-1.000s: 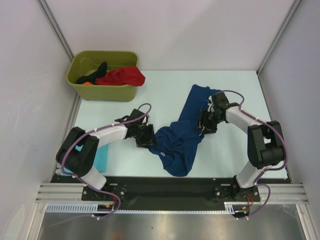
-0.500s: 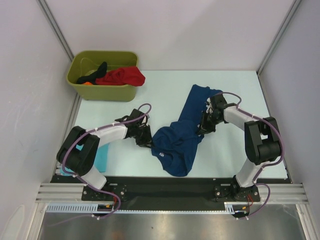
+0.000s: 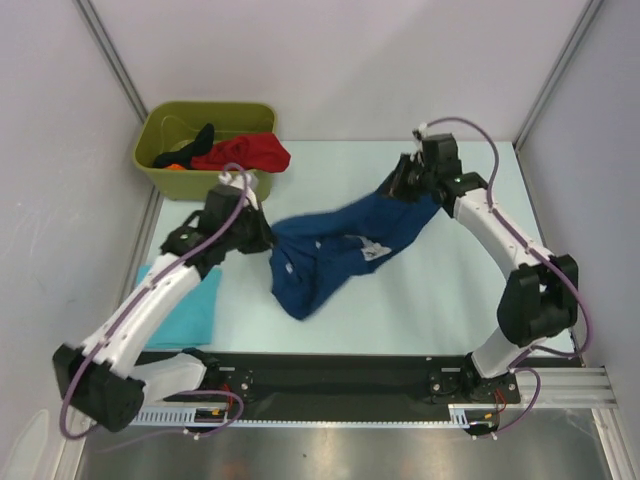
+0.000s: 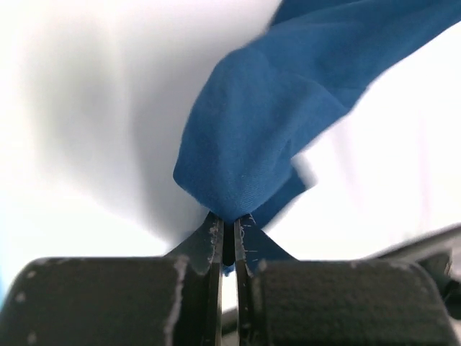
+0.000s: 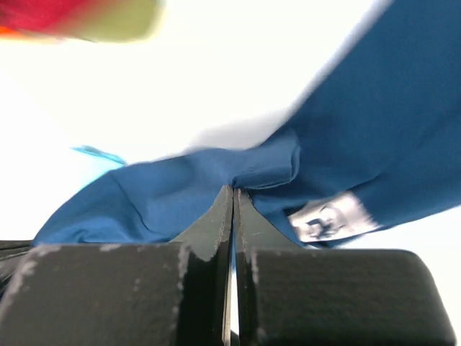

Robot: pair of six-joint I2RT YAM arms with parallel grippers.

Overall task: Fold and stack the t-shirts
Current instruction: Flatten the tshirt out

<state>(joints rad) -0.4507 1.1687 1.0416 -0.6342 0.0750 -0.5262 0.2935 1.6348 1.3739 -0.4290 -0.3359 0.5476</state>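
The left gripper should next lift the end of the navy blue t-shirt high, then lower it over the open white table.
The navy blue t-shirt [image 3: 335,252] hangs stretched above the table between my two grippers, its grey-white print [image 3: 374,249] facing up. My left gripper [image 3: 262,238] is shut on the shirt's left end; in the left wrist view blue cloth [image 4: 252,144] bunches out of the closed tips [image 4: 227,223]. My right gripper [image 3: 400,185] is shut on the shirt's far right end; the right wrist view shows cloth [image 5: 180,194] pinched at the tips [image 5: 233,193] and the print [image 5: 324,216] below. A light turquoise t-shirt [image 3: 185,310] lies flat at the left, under my left arm.
The olive-green bin [image 3: 205,150] stands at the back left with a red t-shirt [image 3: 245,152] draped over its rim and a black one [image 3: 195,140] inside. White walls close in both sides and the back.
Both grippers closed on the navy shirt and lifted it off the table. The left arm swung up and back, the right arm reached toward the far edge, pulling the shirt out between them.
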